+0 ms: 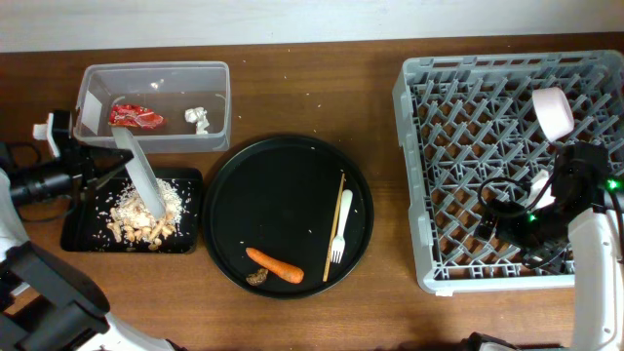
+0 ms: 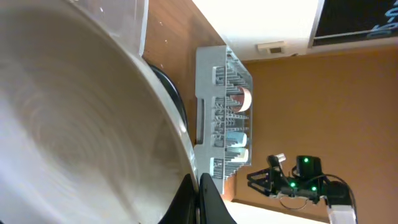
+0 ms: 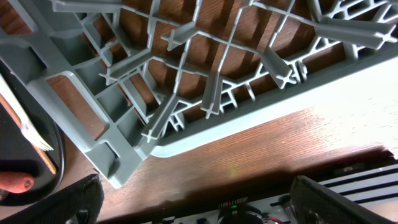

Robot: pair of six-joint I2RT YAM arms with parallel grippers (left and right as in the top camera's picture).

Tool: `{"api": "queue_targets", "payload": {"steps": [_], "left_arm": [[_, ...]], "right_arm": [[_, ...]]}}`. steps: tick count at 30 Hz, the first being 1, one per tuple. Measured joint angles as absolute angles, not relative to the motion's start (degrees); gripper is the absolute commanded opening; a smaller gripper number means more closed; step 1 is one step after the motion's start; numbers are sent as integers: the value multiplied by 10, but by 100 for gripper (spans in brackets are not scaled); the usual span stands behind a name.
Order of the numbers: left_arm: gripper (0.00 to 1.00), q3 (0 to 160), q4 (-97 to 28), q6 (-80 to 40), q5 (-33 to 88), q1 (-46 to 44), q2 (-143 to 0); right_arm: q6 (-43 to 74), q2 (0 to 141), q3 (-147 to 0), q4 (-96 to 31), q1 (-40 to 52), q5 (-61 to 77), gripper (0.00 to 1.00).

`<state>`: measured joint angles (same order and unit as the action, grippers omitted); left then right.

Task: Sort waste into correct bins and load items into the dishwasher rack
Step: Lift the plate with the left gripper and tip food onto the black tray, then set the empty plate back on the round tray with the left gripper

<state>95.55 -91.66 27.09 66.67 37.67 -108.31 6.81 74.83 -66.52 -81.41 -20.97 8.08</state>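
My left gripper moves over the large round black tray next, tilts the plate (image 1: pixel 142 175) flat, lowers it and releases it, since the tray's middle (image 1: pixel 300 203) lies bare.
My left gripper (image 1: pixel 109 174) is shut on the rim of the pale round plate (image 1: pixel 142 175), which is tilted edge-on over the shallow black tray (image 1: pixel 80 232) of beige food scraps (image 1: pixel 141 222). In the left wrist view the plate (image 2: pixel 74 124) fills the left and the jaws (image 2: pixel 198 200) pinch its edge. The clear tub (image 1: pixel 216 78) holds the red wrapper (image 1: pixel 136 116) and white tissue (image 1: pixel 198 119). My right gripper (image 1: pixel 527 209) hangs open and empty over the grey rack (image 1: pixel 429 175), its jaws (image 3: pixel 199 190) above the rack's corner (image 3: pixel 118 155). The pinkish bowl (image 1: pixel 553 111) stands in the rack.
The large round black tray (image 1: pixel 234 195) holds the white fork (image 1: pixel 341 226), a wooden chopstick (image 1: pixel 333 229), the orange carrot piece (image 1: pixel 275 264) and a small brown scrap (image 1: pixel 257 278). The left wrist view shows the rack (image 2: pixel 214 81) with a bowl (image 2: pixel 244 98) and two cups (image 2: pixel 236 140).
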Motion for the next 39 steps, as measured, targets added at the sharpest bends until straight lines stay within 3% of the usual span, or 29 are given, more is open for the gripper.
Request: {"api": "queue_targets", "payload": {"steps": [5,10,14,19,21,23,25,29,32,36,39], "left_arm": [[0,955,-937,296,667,308,-1083],[0,955,-920,313,666,144,-1075],[0,954,-834,272,546,-39,-1063],[0,926,-665,84,318,-233,-1059],[2,894,-627,30,281,-294,-1058],[48,865,-584,-10,259,-339,-1059],[54,861,-573,-23,250,-350,-1059],[54,861,-592,-31,248,-330,-1058],[56,859,-666,-31,221,-224,-1029],[63,859,-735,-32,191,-13,-903],[64,858,-759,-33,187,58,-878]], "right_arm": [[66,748,-665,-816,-210,81,99],[64,748,-665,-817,-210,81,99],[62,748,-665,-818,-210,81,99],[62,748,-665,-821,-210,81,99],[62,748,-665,-820,-210,81,99],[62,748,-665,-821,-210,81,99],[62,748,-665,-820,-210,81,99],[62,748,-665,-820,-210,81,99],[62,748,-665,-821,-210,83,99],[24,748,-673,-820,-188,178,99],[40,743,-713,-783,-46,220,99]]}}
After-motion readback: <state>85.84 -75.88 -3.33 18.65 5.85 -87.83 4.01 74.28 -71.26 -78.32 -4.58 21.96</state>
